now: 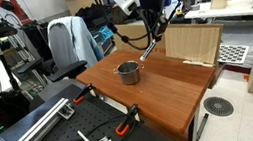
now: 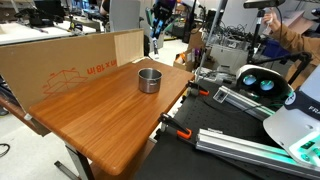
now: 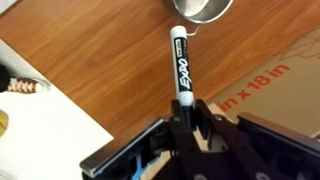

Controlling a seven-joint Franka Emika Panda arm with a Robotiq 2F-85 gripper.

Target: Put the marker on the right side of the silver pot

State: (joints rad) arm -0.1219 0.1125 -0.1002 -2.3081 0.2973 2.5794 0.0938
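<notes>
The marker should next go down with my gripper, away from the cardboard box and toward the wood [image 1: 158, 76] [image 3: 146, 48] beside the silver pot.
The marker [image 3: 181, 65], a white stick with a dark middle section, sticks out from my gripper [image 3: 185, 118], which is shut on its upper end. Its free tip points at the silver pot [image 3: 203, 9], whose rim shows at the top edge of the wrist view. In both exterior views the small shiny pot [image 1: 129, 73] [image 2: 149, 79] stands on the wooden table [image 1: 170, 89]. My gripper [image 1: 152, 36] hangs above the table just beyond the pot, with the marker [image 1: 148, 52] slanting down towards it. In an exterior view the gripper [image 2: 155, 38] is behind the pot, and the marker shows as a small pale stick below it.
A cardboard box [image 1: 191, 43] [image 2: 60, 65] stands along the table's back edge, close to the gripper, and also shows in the wrist view [image 3: 290, 70]. Metal rails and clamps [image 1: 106, 134] lie off the table's front. A chair with a jacket [image 1: 67, 44] stands nearby.
</notes>
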